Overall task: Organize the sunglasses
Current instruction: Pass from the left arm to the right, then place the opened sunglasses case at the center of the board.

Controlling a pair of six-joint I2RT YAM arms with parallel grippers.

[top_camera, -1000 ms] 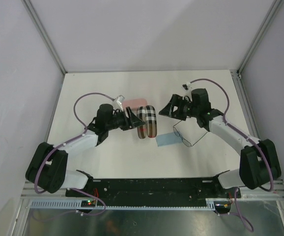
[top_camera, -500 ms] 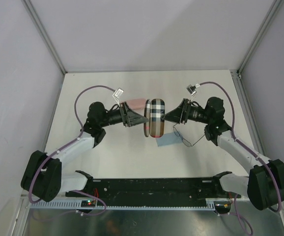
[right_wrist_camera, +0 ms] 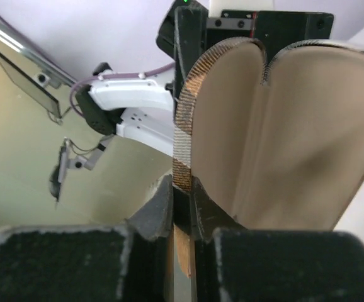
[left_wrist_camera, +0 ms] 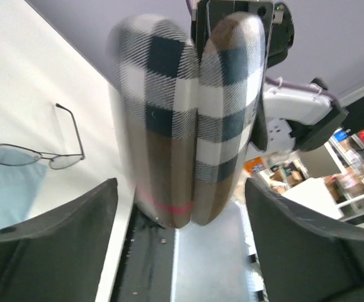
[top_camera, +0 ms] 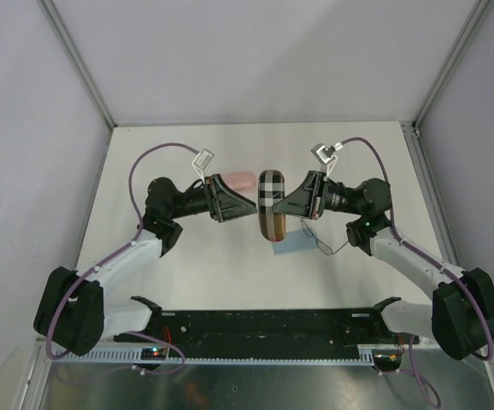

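Observation:
Next, my right gripper moves the open case down and to the left in the top view, onto empty table near the pink object.
A wire-framed pair of eyeglasses (top_camera: 320,241) (left_wrist_camera: 37,154) with round clear lenses lies on the white table, partly over a light blue cloth (top_camera: 290,245) (left_wrist_camera: 5,189). The checkered case (top_camera: 271,205) (left_wrist_camera: 188,126) hangs open between the two arms, and its tan lining (right_wrist_camera: 283,138) faces the right wrist. My right gripper (top_camera: 285,205) (right_wrist_camera: 183,195) is shut on the rim of one half of the case. My left gripper (top_camera: 252,206) (left_wrist_camera: 181,189) is open just left of the case, with its fingers wide on either side of the case's end and not touching it.
A pink object (top_camera: 237,179) lies on the table behind my left gripper. The black rail (top_camera: 264,325) with both arm bases runs along the near edge. Grey walls and metal posts (top_camera: 76,64) close in the table at the left, back and right.
My right gripper has reached in from the right and shut on the case's rim. The left gripper's jaws have widened off the case, which has shifted right and now stands straighter.

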